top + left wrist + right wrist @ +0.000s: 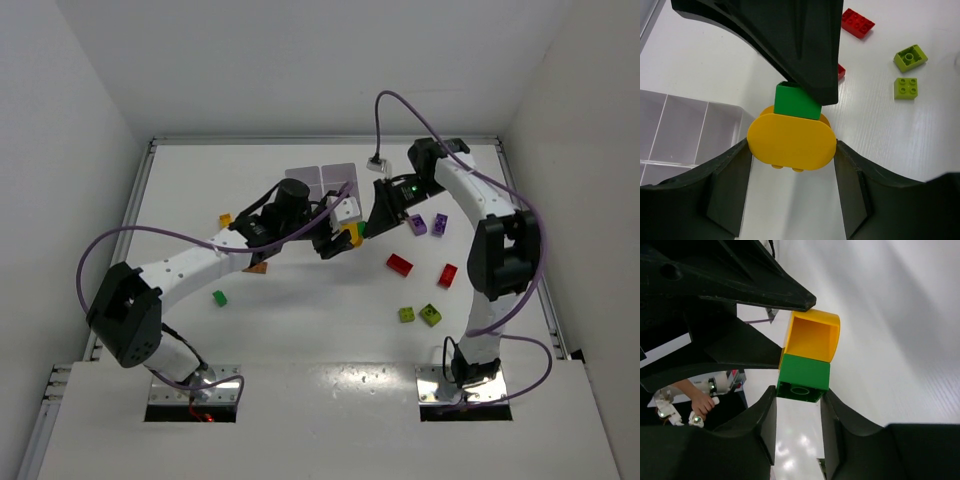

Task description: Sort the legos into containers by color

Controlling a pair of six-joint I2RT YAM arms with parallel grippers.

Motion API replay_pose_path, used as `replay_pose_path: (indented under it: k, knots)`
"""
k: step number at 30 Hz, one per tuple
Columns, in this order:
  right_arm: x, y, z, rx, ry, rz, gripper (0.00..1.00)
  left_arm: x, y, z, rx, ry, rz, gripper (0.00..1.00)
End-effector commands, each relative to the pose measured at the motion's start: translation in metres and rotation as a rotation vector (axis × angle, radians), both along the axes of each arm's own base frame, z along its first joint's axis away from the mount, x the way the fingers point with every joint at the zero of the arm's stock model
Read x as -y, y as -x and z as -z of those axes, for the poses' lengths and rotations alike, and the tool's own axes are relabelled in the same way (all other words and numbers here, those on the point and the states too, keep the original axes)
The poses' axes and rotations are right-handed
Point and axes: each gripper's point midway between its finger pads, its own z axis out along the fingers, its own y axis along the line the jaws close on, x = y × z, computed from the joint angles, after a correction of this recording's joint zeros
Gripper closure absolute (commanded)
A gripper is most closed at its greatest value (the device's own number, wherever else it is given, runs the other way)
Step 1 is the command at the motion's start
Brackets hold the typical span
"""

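Observation:
I will pull the yellow brick off the green brick with my left gripper next, then lower and release it at the tray's far section (305, 174), outward, to the gripper's left in the top view.
A two-brick clump hangs above the table between both grippers, just in front of the white tray (322, 180). My left gripper (792, 148) is shut on its yellow rounded brick (791, 142). My right gripper (799, 392) is shut on the sides of the green brick (804, 376) joined to the yellow one (812, 335). In the top view the clump (352, 235) sits between the left gripper (335, 243) and the right gripper (372, 225). The tray's compartments (690, 125) lie to the left under my left wrist.
Loose legos lie on the table: two purple (417, 224) (441, 222), two red (399, 264) (447, 275), two lime (407, 314) (430, 315), one green (219, 297), orange ones (225, 220) (258, 267). A cable arcs over the right arm.

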Motion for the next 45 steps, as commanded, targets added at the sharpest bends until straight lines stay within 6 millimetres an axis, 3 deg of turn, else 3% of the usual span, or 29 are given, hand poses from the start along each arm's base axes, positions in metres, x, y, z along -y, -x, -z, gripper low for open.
replay_pose_path:
  k: [1,6,8,18,22,24,25,27,28,29,30,37,40,41,45]
  knots:
    - [-0.011,-0.004,-0.007,0.006,-0.069,-0.010,0.71,0.014,0.005,-0.035,0.065,0.077,0.020,1.00]
    - [-0.012,-0.005,-0.010,0.013,-0.080,-0.010,0.96,0.011,0.002,-0.030,0.055,0.066,-0.008,1.00]
    - [-0.003,-0.012,-0.010,0.014,-0.080,0.021,1.00,0.005,0.004,-0.033,0.055,0.067,-0.030,1.00]
    - [0.043,-0.026,-0.018,0.050,-0.074,0.138,1.00,-0.030,0.015,-0.004,-0.013,-0.015,-0.133,1.00]
    - [0.059,-0.031,-0.020,0.089,-0.056,0.163,1.00,-0.049,0.006,0.008,-0.065,-0.034,-0.231,1.00]
    - [0.065,-0.029,-0.015,0.131,-0.010,0.140,1.00,-0.059,-0.012,0.000,-0.064,-0.021,-0.331,1.00]
    - [0.064,-0.026,-0.016,0.157,0.004,0.121,1.00,-0.062,-0.026,-0.014,-0.072,0.015,-0.387,1.00]
    - [0.064,-0.025,-0.007,0.211,0.059,0.087,1.00,-0.067,-0.053,-0.012,-0.086,0.011,-0.496,1.00]
    - [0.065,-0.024,-0.011,0.254,0.069,0.088,1.00,-0.067,-0.068,-0.030,-0.076,0.042,-0.536,1.00]
    - [0.065,-0.025,-0.004,0.281,0.094,0.086,1.00,-0.068,-0.083,-0.020,-0.088,0.024,-0.580,1.00]
    - [0.070,-0.023,0.004,0.286,0.134,0.092,1.00,-0.063,-0.096,-0.039,-0.068,0.059,-0.607,1.00]
    - [0.077,-0.038,-0.002,0.489,0.260,0.191,1.00,-0.074,-0.174,-0.024,-0.154,0.075,-0.983,1.00]
    - [0.080,-0.042,-0.006,0.524,0.277,0.211,1.00,-0.076,-0.190,-0.025,-0.213,0.122,-1.048,1.00]
    - [0.081,-0.041,-0.008,0.527,0.284,0.220,1.00,-0.080,-0.197,-0.014,-0.236,0.114,-1.073,1.00]
    - [0.082,-0.041,-0.008,0.537,0.291,0.224,1.00,-0.094,-0.210,-0.006,-0.319,0.147,-1.147,1.00]
